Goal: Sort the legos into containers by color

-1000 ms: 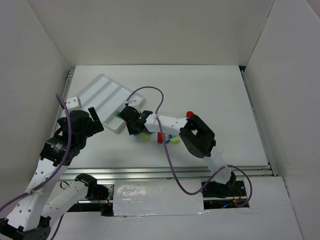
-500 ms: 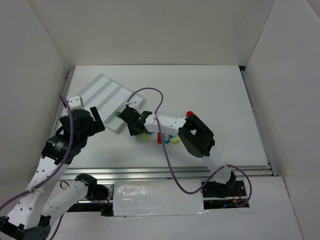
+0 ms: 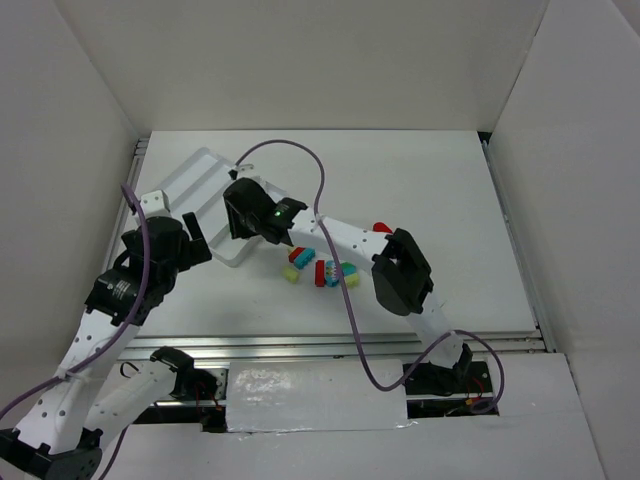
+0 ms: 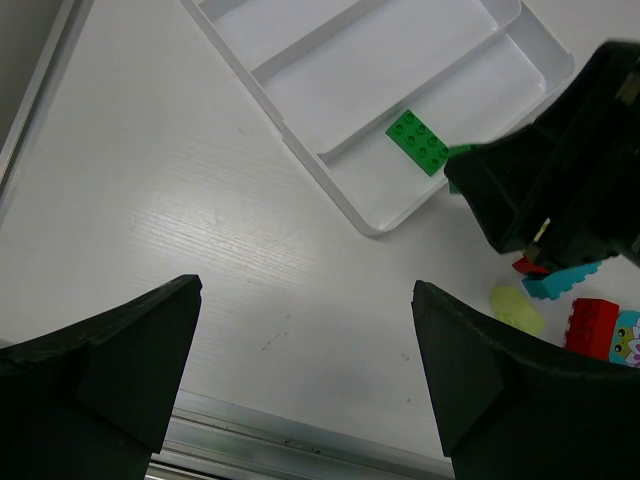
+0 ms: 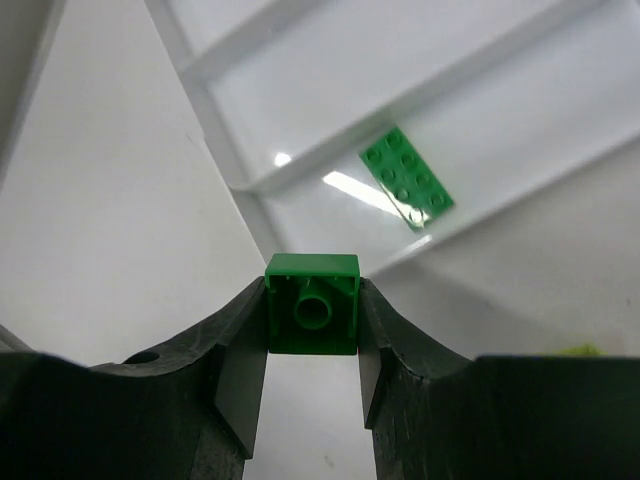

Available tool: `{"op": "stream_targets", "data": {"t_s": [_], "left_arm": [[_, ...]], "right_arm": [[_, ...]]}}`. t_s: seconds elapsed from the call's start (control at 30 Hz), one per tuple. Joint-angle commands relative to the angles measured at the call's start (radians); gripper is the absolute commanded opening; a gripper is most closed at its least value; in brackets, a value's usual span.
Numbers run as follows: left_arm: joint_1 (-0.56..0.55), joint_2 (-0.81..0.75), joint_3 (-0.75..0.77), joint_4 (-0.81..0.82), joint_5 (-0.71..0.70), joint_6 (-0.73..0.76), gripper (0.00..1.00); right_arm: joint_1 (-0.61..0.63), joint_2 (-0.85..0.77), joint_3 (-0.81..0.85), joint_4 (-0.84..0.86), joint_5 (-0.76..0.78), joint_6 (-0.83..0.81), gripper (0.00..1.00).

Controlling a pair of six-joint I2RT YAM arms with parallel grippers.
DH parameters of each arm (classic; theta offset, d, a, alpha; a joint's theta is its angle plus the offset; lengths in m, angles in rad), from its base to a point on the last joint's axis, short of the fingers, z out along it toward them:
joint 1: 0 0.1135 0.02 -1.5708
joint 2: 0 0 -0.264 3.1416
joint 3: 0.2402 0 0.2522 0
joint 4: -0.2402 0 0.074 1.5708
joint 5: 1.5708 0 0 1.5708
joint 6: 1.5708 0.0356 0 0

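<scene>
A flat brick [image 5: 406,178] of the same green is in the tray's end section, so my right gripper will move slightly outward over it next and open.
My right gripper [image 5: 312,322] is shut on a small green brick [image 5: 312,304] and holds it above the near right corner of the white tray [image 5: 215,130]. In the top view the right gripper [image 3: 238,222] hangs over the tray [image 3: 200,175]. A flat green brick [image 5: 406,178] lies in the tray's rightmost compartment; it also shows in the left wrist view [image 4: 419,140]. The other compartments that show are bare. My left gripper [image 4: 305,370] is open and empty over the table just in front of the tray; in the top view it [image 3: 195,238] sits left of the tray's near corner.
Loose bricks lie right of the tray: a red and teal one [image 3: 300,256], a pale yellow one [image 3: 290,274], a red one [image 3: 320,273], a teal and yellow one [image 3: 345,273], and a red one [image 3: 380,227] behind the right arm. A metal rail [image 4: 300,450] runs along the table's near edge.
My right gripper has moved up and left from the loose bricks to over the tray, carrying the green brick. The left arm has barely moved.
</scene>
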Motion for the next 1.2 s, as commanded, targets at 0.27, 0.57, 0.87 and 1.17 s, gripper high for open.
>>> {"op": "stream_targets", "data": {"t_s": [0.27,0.57,0.87,1.17], "left_arm": [[0.009,0.025,-0.005,0.042,0.035,0.036,1.0],[0.009,0.017,-0.007,0.045,0.037,0.038,1.0],[0.009,0.019,-0.005,0.039,0.029,0.035,1.0],[0.015,0.008,-0.008,0.048,0.048,0.041,0.99]], "right_arm": [[-0.065,0.148,0.18,0.088,-0.042,-0.009,0.24],[-0.092,0.222,0.225,0.062,-0.102,-0.006,0.65],[-0.102,0.103,0.242,-0.01,-0.031,-0.024,0.87],[-0.287,-0.413,-0.336,-0.138,0.078,0.032,1.0]]}}
